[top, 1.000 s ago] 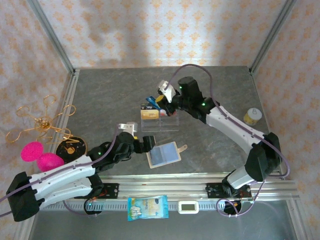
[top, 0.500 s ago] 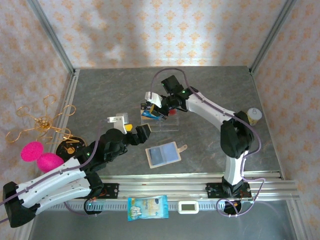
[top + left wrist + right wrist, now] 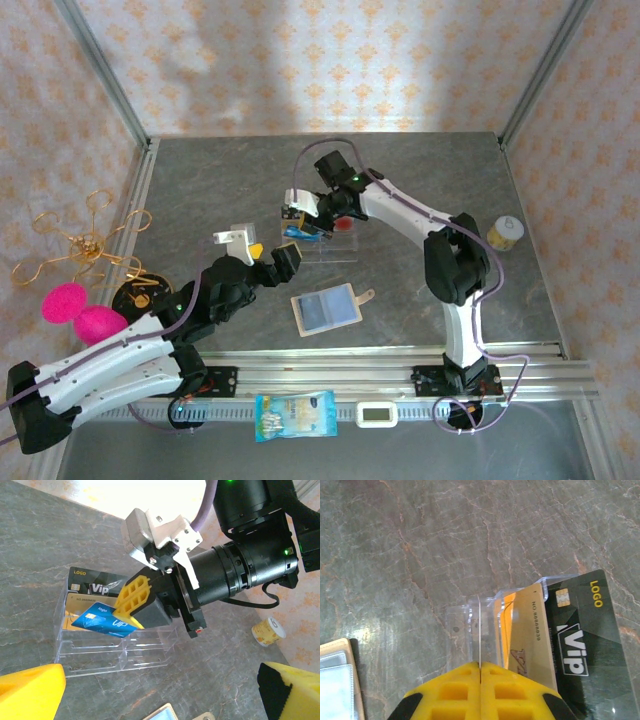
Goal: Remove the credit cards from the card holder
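I need to lower the blue card (image 3: 102, 621) with my right gripper next, into the empty level of the rack in front of the gold card, and release it there.
The card holder (image 3: 327, 308) lies open on the table, tan rim and blue-grey inside up; its corner shows in the left wrist view (image 3: 162, 714) and its edge in the right wrist view (image 3: 335, 680). My right gripper (image 3: 305, 228) (image 3: 480, 666) is shut on a blue credit card (image 3: 102, 621), tilted over the left half of a clear acrylic rack (image 3: 322, 245) (image 3: 115, 650). A gold card (image 3: 530, 630) and a black card (image 3: 580, 640) stand in the rack's back tiers. My left gripper (image 3: 262, 255) (image 3: 160, 680) hangs open and holds nothing, left of the card holder and near the rack.
A white-lidded jar (image 3: 506, 232) stands at the right. Outside the left rail are a gold wire ornament (image 3: 80, 245), pink pads (image 3: 80, 310) and a black disc (image 3: 140, 295). A snack packet (image 3: 295, 415) and a small timer (image 3: 378, 412) lie by the front rail.
My right gripper has carried the blue card left and down over the rack. My left gripper has drawn back from the card holder, up and to the left, still open.
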